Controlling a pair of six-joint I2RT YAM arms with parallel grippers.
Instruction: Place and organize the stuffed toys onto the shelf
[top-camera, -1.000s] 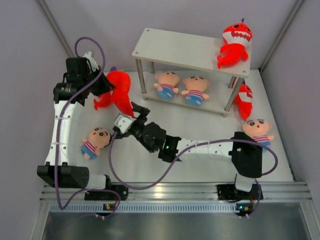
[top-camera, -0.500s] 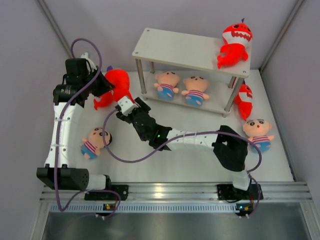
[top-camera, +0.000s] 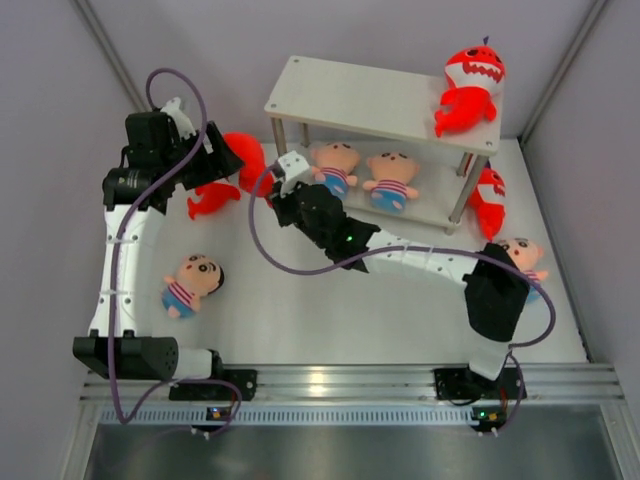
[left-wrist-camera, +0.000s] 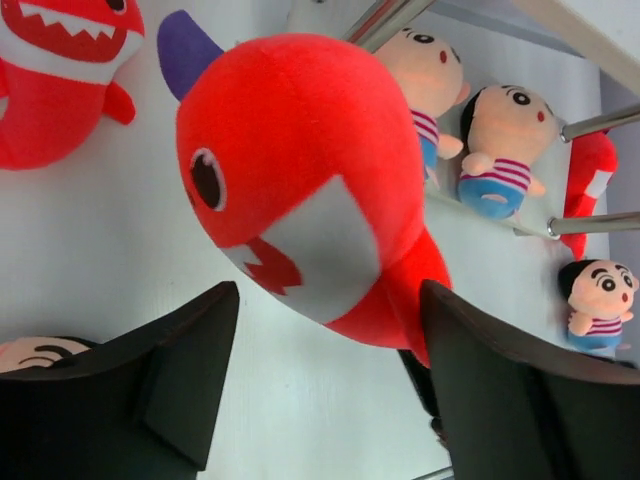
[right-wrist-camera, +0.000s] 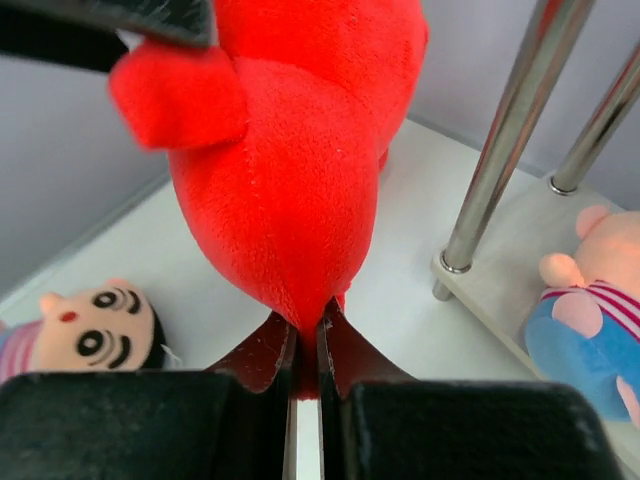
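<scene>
The plush (top-camera: 243, 160) goes up over the board's middle in my right gripper next, then it comes down and my right gripper opens.
A red shark plush (top-camera: 243, 160) (left-wrist-camera: 300, 180) (right-wrist-camera: 290, 180) hangs left of the shelf (top-camera: 370, 100). My right gripper (top-camera: 282, 190) (right-wrist-camera: 305, 340) is shut on the plush's lower tip. My left gripper (top-camera: 215, 160) (left-wrist-camera: 328, 300) is open, its fingers standing either side of the shark's body. One shark (top-camera: 470, 85) lies on the shelf's top board at the right end. Two boy dolls (top-camera: 335, 165) (top-camera: 392, 180) sit on the lower board. A boy doll (top-camera: 190, 282) lies on the table at the left.
Right of the shelf a shark (top-camera: 488, 200) and a boy doll (top-camera: 518, 255) lie on the table, the doll partly behind my right arm. Another toothy shark (left-wrist-camera: 50, 80) shows at the left wrist view's top left. Shelf legs (right-wrist-camera: 510, 130) stand close to my right gripper.
My left gripper has opened around the shark. My right arm has reached forward to the shark and its jaws have shut on the plush's lower tip.
</scene>
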